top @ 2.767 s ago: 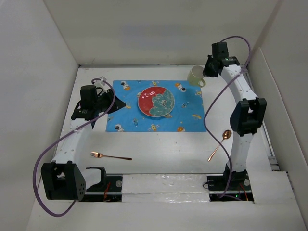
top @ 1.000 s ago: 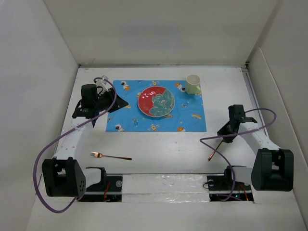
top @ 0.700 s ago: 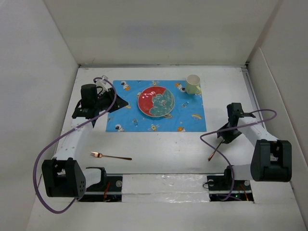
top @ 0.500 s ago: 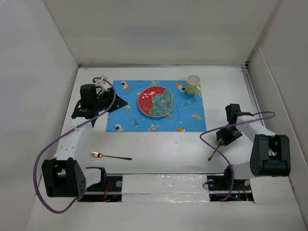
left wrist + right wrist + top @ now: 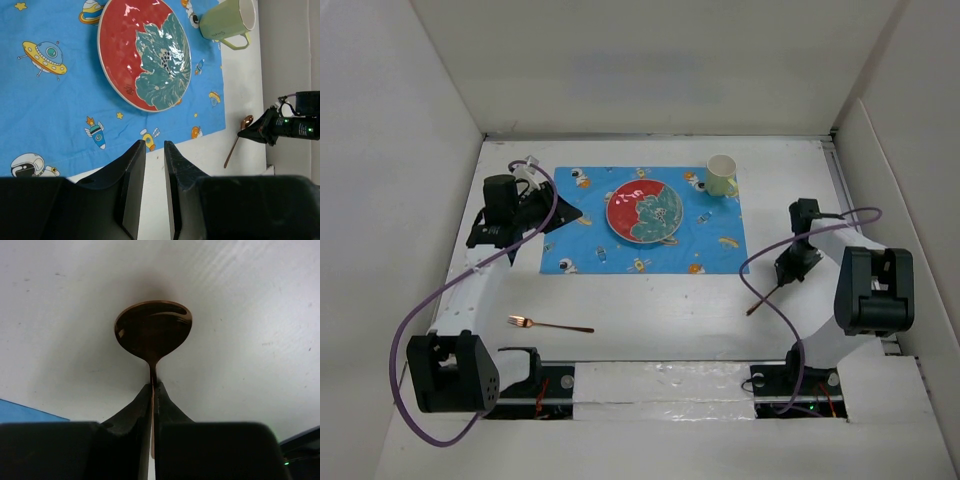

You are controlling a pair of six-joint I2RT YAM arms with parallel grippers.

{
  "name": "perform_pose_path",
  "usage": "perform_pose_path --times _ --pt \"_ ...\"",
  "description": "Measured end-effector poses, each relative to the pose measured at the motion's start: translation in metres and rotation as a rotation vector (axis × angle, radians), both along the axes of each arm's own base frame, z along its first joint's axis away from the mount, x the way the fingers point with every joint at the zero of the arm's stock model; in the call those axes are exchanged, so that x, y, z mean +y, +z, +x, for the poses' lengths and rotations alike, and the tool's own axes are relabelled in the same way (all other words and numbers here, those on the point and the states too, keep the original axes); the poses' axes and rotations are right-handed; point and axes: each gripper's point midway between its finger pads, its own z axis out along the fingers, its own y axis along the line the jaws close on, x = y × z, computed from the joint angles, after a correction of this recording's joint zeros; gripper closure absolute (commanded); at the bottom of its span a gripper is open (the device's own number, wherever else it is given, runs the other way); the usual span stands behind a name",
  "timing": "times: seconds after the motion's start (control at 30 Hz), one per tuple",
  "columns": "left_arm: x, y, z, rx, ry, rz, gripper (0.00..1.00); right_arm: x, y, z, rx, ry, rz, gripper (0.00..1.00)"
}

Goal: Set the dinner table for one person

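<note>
Next I need to move my right gripper over the mat beside the plate and release the spoon (image 5: pixel 153 330), as that spot lies outward and to its left in the top view.
My right gripper (image 5: pixel 152 387) is shut on the neck of a copper spoon (image 5: pixel 153 330), whose bowl sticks out just past the fingertips over the white dinner table (image 5: pixel 660 300). From above, that gripper (image 5: pixel 792 275) sits right of the blue astronaut placemat (image 5: pixel 590 245), and the spoon's handle (image 5: pixel 762 301) trails toward the near left. A red and teal plate (image 5: pixel 644 211) and a pale green mug (image 5: pixel 722 175) rest on the mat. A copper fork (image 5: pixel 550 324) lies near the front left. My left gripper (image 5: pixel 155 145) hovers by the mat's left edge, slightly open and holding nothing.
White walls enclose the table on the left, back and right. The arm bases and a silver rail (image 5: pixel 660 380) run along the near edge. A purple cable (image 5: pixel 420 320) loops off the left arm, another (image 5: pixel 760 265) hangs by the right gripper.
My right gripper lowered onto the spoon and shut on its neck. The spoon's handle tip has shifted a little farther from the near edge. The left arm has stayed put.
</note>
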Motion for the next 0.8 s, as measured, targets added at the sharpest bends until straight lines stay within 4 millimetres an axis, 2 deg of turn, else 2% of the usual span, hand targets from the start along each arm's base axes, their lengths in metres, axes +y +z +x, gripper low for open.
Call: perform_pose_path --times 0.03,0.27,0.43,0.63,0.8 --pt "0.0 0.001 0.0 -0.002 0.002 0.001 0.81 0.0 0.0 0.002 0.006 0.028 -0.003 1.0" --pt "0.005 0.003 -0.004 -0.015 0.025 0.019 0.82 0.0 0.002 0.012 0.009 0.183 -0.052 1.0" --pt "0.007 -0.004 -0.008 0.006 0.038 0.03 0.81 0.01 0.015 0.037 -0.096 0.301 -0.127 1.0" --pt "0.009 -0.006 -0.008 0.014 0.049 0.037 0.82 0.048 0.071 0.066 -0.28 0.47 -0.165 1.0" --pt "0.01 -0.006 -0.008 0.015 0.054 0.04 0.81 0.099 0.106 0.081 -0.376 0.619 -0.142 1.0"
